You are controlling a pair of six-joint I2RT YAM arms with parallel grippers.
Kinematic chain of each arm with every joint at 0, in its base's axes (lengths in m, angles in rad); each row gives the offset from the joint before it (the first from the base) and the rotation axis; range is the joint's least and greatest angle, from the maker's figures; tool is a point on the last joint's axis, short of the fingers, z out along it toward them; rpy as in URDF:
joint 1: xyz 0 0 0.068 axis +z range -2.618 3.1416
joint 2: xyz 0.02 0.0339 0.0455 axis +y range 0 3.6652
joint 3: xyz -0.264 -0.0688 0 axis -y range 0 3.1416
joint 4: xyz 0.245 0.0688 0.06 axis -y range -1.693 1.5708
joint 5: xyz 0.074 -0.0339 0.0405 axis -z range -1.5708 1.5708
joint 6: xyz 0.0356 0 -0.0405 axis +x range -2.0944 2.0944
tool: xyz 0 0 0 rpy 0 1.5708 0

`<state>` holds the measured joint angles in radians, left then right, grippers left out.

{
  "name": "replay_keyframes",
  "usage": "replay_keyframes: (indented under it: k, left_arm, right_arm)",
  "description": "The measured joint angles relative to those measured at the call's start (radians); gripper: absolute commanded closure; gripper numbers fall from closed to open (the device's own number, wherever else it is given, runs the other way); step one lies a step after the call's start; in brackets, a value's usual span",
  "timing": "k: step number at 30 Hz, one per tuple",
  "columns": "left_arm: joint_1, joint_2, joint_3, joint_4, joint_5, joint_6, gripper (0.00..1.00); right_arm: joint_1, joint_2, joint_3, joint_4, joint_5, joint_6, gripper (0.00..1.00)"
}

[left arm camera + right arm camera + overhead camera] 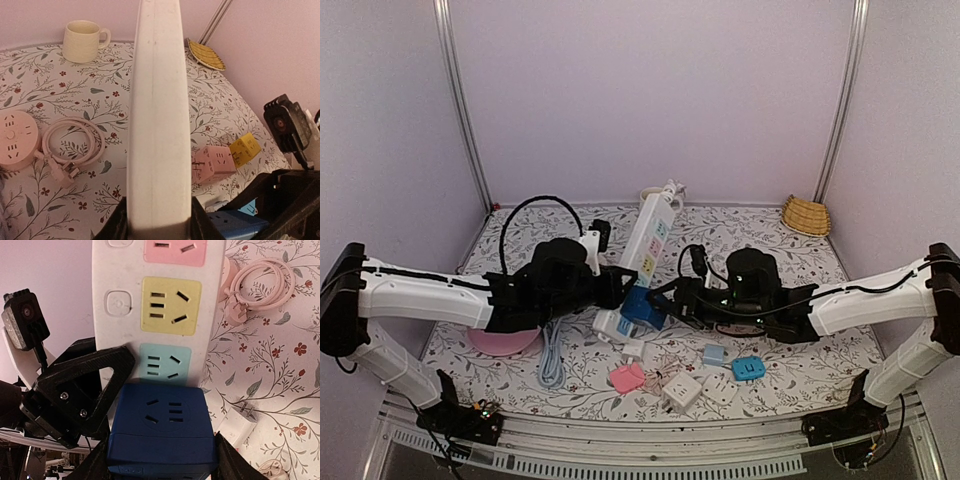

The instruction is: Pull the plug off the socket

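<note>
My left gripper will move outward and down to release the power strip on the clear tabletop before the mug, since that spot lies outward and below my fingers.
A long white power strip [650, 245] with pink, yellow and pale blue outlets [171, 305] is held tilted in the air above the table middle. A dark blue cube plug [642, 305] sits against its near end, with no gap showing in the right wrist view [160, 430]. My left gripper [615, 290] is shut across the strip's thickness, with its fingers [116, 225] on the outlet face and the back of the strip [159, 125]. My right gripper [160, 465] is shut on the blue plug's two sides. The plug's prongs are hidden.
Loose cube adapters lie in front: pink [627, 378], white [682, 392], light blue [748, 368]. A round pink socket [505, 340] and grey cable [552, 360] lie under my left arm. A mug [82, 40] and a woven basket [806, 215] stand at the back.
</note>
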<state>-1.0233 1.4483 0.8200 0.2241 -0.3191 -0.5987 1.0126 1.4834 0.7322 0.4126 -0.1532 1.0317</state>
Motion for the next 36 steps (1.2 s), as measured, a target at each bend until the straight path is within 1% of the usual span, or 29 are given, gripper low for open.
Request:
replay_keyframes:
  k: [20, 28, 32, 36]
  left_arm:
    - [0.013, -0.015, -0.008, 0.045, 0.038, 0.021, 1.0]
    - [0.103, -0.014, -0.039, -0.061, -0.084, 0.057, 1.0]
    - [0.104, -0.014, -0.042, -0.08, -0.101, 0.058, 1.0]
    - [0.103, -0.017, -0.042, -0.081, -0.095, 0.064, 1.0]
  right_arm:
    - [-0.039, -0.057, -0.02, -0.018, -0.052, -0.029, 0.87]
    - [-0.071, -0.111, -0.045, -0.055, -0.065, -0.047, 0.87]
    - [-0.083, -0.111, -0.055, -0.064, -0.069, -0.053, 0.86]
    - [-0.133, -0.106, -0.06, -0.076, -0.091, -0.067, 0.84]
